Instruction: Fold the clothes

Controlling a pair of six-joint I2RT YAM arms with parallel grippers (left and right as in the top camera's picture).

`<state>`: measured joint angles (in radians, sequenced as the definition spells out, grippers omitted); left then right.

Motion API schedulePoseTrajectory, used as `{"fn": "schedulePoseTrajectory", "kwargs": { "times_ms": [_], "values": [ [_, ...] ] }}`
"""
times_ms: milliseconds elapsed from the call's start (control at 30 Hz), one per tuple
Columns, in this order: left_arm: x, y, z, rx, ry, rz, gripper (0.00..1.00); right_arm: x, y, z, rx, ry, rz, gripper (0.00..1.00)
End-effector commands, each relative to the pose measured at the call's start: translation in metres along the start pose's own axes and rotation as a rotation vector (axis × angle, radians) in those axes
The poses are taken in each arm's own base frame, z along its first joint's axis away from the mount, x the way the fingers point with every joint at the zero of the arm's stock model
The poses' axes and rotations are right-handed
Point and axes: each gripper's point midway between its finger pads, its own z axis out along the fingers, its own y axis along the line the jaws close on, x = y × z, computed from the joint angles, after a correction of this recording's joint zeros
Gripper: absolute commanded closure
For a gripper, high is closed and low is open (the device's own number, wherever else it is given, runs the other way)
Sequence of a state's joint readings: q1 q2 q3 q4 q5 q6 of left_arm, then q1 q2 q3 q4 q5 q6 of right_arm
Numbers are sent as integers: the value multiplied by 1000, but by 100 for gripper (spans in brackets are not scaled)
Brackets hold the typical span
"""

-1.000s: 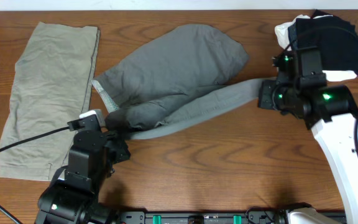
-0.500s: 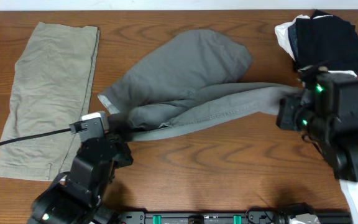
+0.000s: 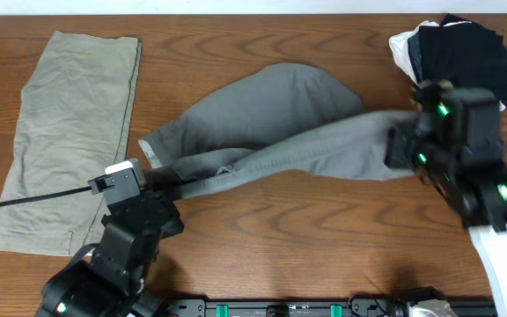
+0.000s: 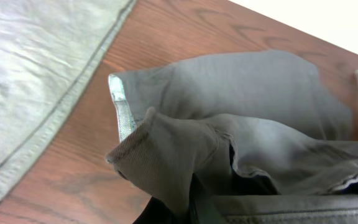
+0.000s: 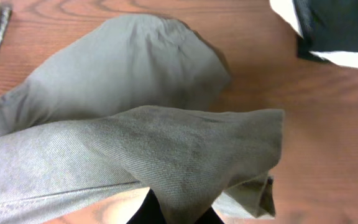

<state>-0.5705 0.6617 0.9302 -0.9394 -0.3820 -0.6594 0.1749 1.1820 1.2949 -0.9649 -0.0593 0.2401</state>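
Observation:
Next, my left gripper goes outward and down over the end of the far part of the shorts by the khaki garment, since that part lies uncovered beyond the raised cloth.
The clothes are grey shorts lying wrinkled across the middle of the table. Their near edge is lifted and stretched in a band between my two grippers. My left gripper is shut on the left end of that band, where the cloth bunches up over the dark fingers in the left wrist view. At the right end, my right gripper is shut on the fabric, which drapes over its fingers and hides the tips.
A pale khaki garment lies flat at the left of the wooden table. A pile of black and white clothes sits at the far right corner, just behind the right arm.
The right gripper has pulled its end of the shorts rightward and toward the near edge, stretching the band. The left gripper rose slightly. More of the shorts has lifted and straightened.

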Motion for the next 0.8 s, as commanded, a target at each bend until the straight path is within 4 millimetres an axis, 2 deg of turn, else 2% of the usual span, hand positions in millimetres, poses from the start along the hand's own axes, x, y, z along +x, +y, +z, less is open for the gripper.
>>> {"fn": "schedulePoseTrajectory", "kwargs": {
  "times_ms": [0,167,267,533,767],
  "values": [
    [-19,23,3,-172,-91,9,94,-16,-15,29,84,1,-37,99],
    [-20,28,28,-320,-87,21,94,-37,-9,92,50,-10,-53,99],
    [-24,25,47,-373,-92,34,94,-45,-6,121,24,-22,-60,99],
    [-33,23,101,-455,-96,-20,94,-48,-1,174,-11,-24,-108,99],
    [-36,31,139,-508,-102,-60,94,-52,8,205,-75,-49,-121,99]
  ]
}}
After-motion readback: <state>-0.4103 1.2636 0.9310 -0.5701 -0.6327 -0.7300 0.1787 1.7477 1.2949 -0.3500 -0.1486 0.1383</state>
